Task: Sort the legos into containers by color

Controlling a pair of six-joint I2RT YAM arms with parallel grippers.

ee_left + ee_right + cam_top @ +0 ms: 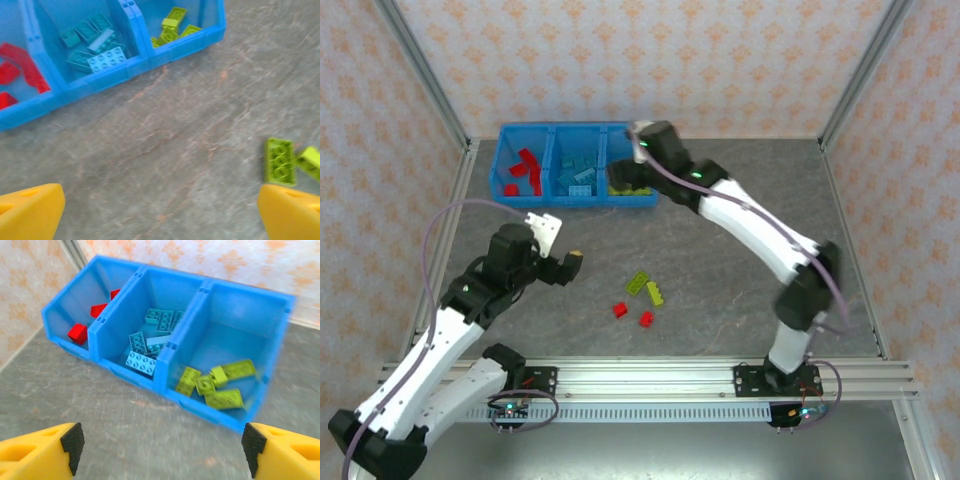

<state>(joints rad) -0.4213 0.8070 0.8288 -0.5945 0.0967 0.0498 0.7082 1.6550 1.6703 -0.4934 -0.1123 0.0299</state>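
Note:
The robot's left gripper needs to move back toward the robot's base next and go down to the small red lego nearest it.
The blue three-part bin (pixel 576 202) stands at the back left of the table. Its left compartment holds red legos (pixel 523 168), the middle one light blue legos (pixel 141 362), the right one lime green legos (pixel 223 398). On the table lie two loose green bricks (pixel 646 288) and two small red bricks (pixel 633 314). My left gripper (pixel 567 265) hovers left of these, open and empty (pixel 160 220), with one green brick (pixel 280 161) just above its right fingertip. My right gripper (pixel 162 450) is open and empty in front of the bin's green compartment.
Metal frame posts (pixel 428 80) and patterned walls close in the table at the back and sides. The aluminium rail (pixel 650 378) carrying both arm bases runs along the near edge. The right arm (pixel 760 235) stretches diagonally over the right half of the table.

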